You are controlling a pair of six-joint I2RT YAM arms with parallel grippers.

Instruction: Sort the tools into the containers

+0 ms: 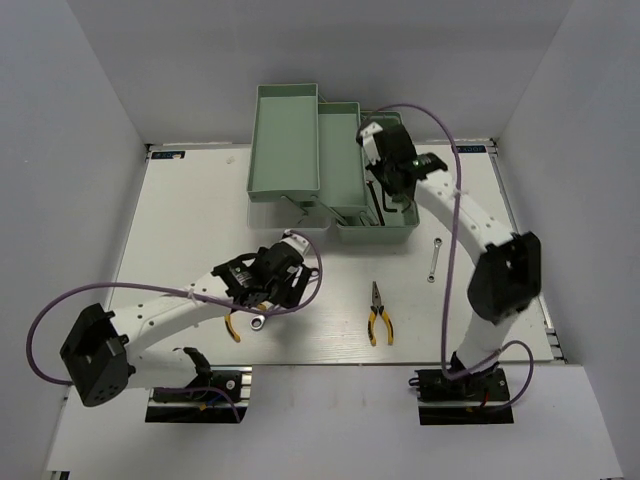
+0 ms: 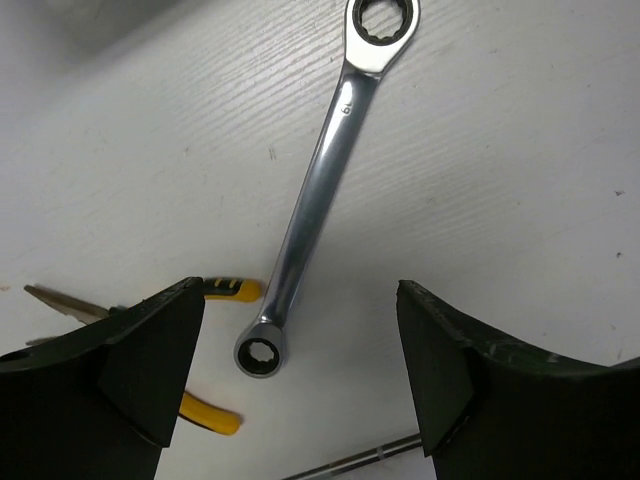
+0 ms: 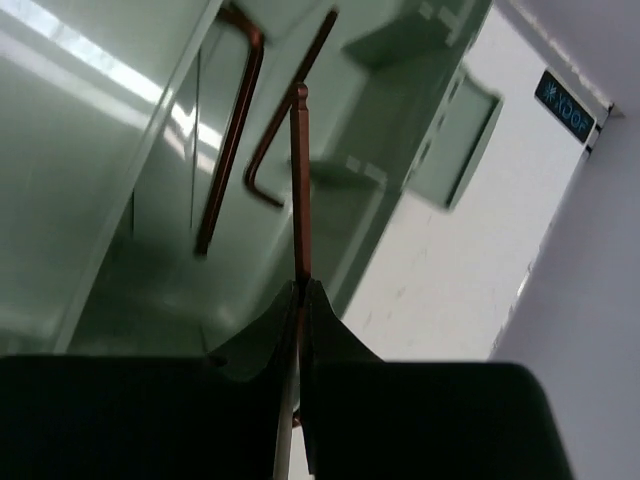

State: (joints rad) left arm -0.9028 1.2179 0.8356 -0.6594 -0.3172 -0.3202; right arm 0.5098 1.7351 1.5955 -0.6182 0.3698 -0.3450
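My left gripper should lower and advance toward the wrench's far ring, onto the wrench handle's far half (image 2: pixel 328 155), because that part lies clear of the pliers handles.
A silver ratchet wrench (image 2: pixel 320 180) lies flat on the white table, its lower ring end between the fingers of my left gripper (image 2: pixel 298 288). That gripper is open and holds nothing; it hovers over the wrench (image 1: pixel 257 322). Yellow pliers handles (image 2: pixel 225 290) poke out beside its left finger, and the table's metal front edge shows just below. My right gripper (image 3: pixel 300 285) is shut on a thin dark hex key (image 3: pixel 299 180) over the mint-green toolbox (image 1: pixel 345 230). Two more hex keys (image 3: pixel 232 130) lie inside that toolbox.
A second pair of yellow-handled pliers (image 1: pixel 379 315) lies on the table in front of the toolbox. A small silver wrench (image 1: pixel 433 258) lies to the right of it. The toolbox's left tray (image 1: pixel 262 140) stands at the back. White walls enclose the table.
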